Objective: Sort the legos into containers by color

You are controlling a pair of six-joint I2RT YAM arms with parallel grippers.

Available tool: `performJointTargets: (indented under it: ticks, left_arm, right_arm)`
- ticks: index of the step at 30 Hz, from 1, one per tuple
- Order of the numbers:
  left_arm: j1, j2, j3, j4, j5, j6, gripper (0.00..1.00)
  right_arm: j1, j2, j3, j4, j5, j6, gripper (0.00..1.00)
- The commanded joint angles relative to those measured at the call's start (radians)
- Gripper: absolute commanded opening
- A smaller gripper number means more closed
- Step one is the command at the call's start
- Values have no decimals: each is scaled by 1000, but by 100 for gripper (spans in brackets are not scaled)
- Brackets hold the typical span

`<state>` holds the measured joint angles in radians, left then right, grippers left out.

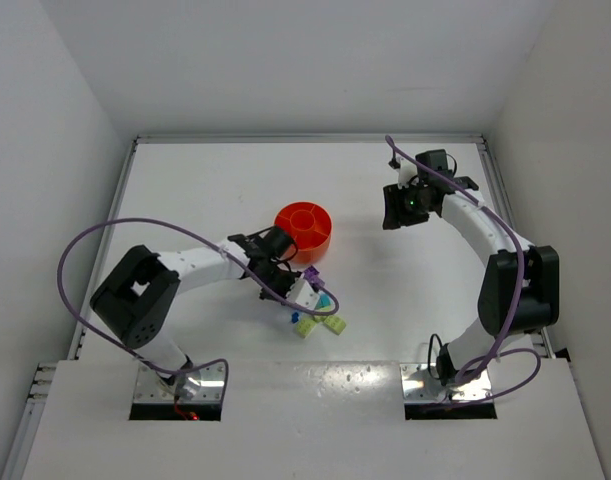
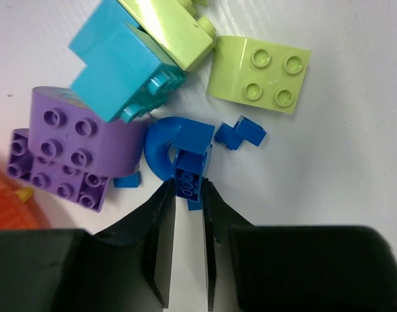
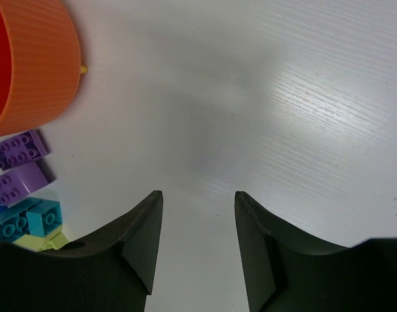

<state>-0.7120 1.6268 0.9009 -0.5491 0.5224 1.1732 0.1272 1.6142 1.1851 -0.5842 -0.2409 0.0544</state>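
Observation:
The robot will next lift the blue arch lego [image 2: 175, 146] with its left gripper and then carry it outward over a side section of the orange bowl [image 1: 322, 238].
My left gripper [image 2: 187, 185] is shut on the end of a blue arch lego [image 2: 175, 146] that it holds just above the pile on the table. Around it lie two purple legos [image 2: 81, 140], a teal lego [image 2: 120, 65], two yellow-green legos [image 2: 260, 71] and a few small blue pieces [image 2: 240, 133]. In the top view the left gripper [image 1: 288, 283] is at the pile [image 1: 313, 305], just below the round orange bowl [image 1: 322, 238]. My right gripper [image 1: 395, 210] is open and empty, to the right of the bowl. It also shows in the right wrist view [image 3: 198, 195], over bare table.
The bowl's ribbed wall [image 3: 42, 71] stands at the upper left of the right wrist view, with purple legos [image 3: 19, 148] and a teal one [image 3: 26, 221] below it. The bowl's edge [image 2: 6, 208] is left of my left fingers. White walls enclose the table.

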Motion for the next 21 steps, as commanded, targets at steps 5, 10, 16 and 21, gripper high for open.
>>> performJointTargets:
  ticks: [5,10,16,21]
  left_arm:
    - [23,-166,21,-23,37,-55,10]
    - [103,-205,93,-61,59,-108,9]
    - [232,-167,205,-87,79,-119,8]
    - [289,-121,283,-87,100,-139,6]
  right_arm:
    - [-3,-19,4,24,-26,13,49]
    - [-3,-28,4,24,-35,13,49]
    - [-3,-28,4,24,-35,13,49]
    - [-3,-37,-5,34,-35,13,49]
